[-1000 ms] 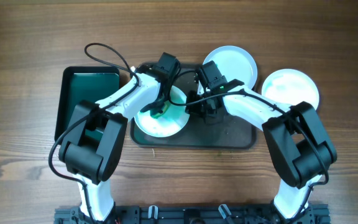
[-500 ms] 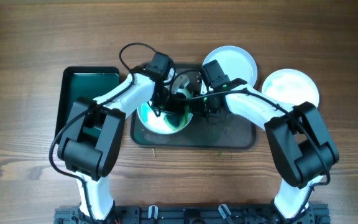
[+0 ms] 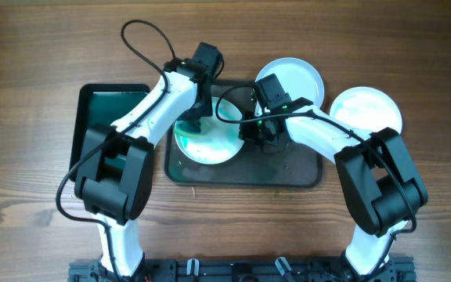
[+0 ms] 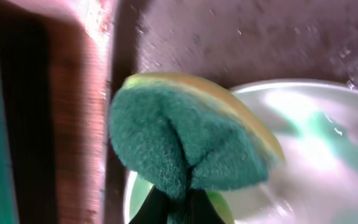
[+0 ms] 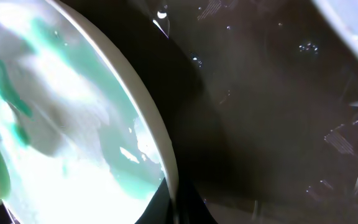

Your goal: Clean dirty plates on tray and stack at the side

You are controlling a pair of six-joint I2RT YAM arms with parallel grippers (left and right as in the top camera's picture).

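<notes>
My right gripper should next move up with a tilt, then go down onto the dark grey tray and let go of the plate's rim, because the top side of the plate still has smears on it.
A white plate (image 3: 210, 142) with teal-green smears lies on the left part of the dark grey tray (image 3: 288, 168). My left gripper (image 3: 196, 117) is shut on a yellow-green sponge (image 4: 185, 143) at the plate's back left rim (image 4: 309, 143), green side toward the camera. My right gripper (image 3: 250, 133) is shut on the plate's right rim (image 5: 176, 205); smears show on its face (image 5: 73, 112). A pale blue plate (image 3: 296, 78) sits at the tray's back edge. Another white plate (image 3: 366, 110) lies on the table to the right.
A smaller black tray with a green inside (image 3: 112, 117) stands left of the grey tray, a strip of wooden table (image 4: 73, 124) between them. The left arm's cable (image 3: 143, 35) loops over the table behind it. The grey tray's right half (image 5: 278, 124) is bare at the front.
My left gripper has moved the sponge from the plate's middle to its back left rim. My right gripper has kept its hold on the right rim.
</notes>
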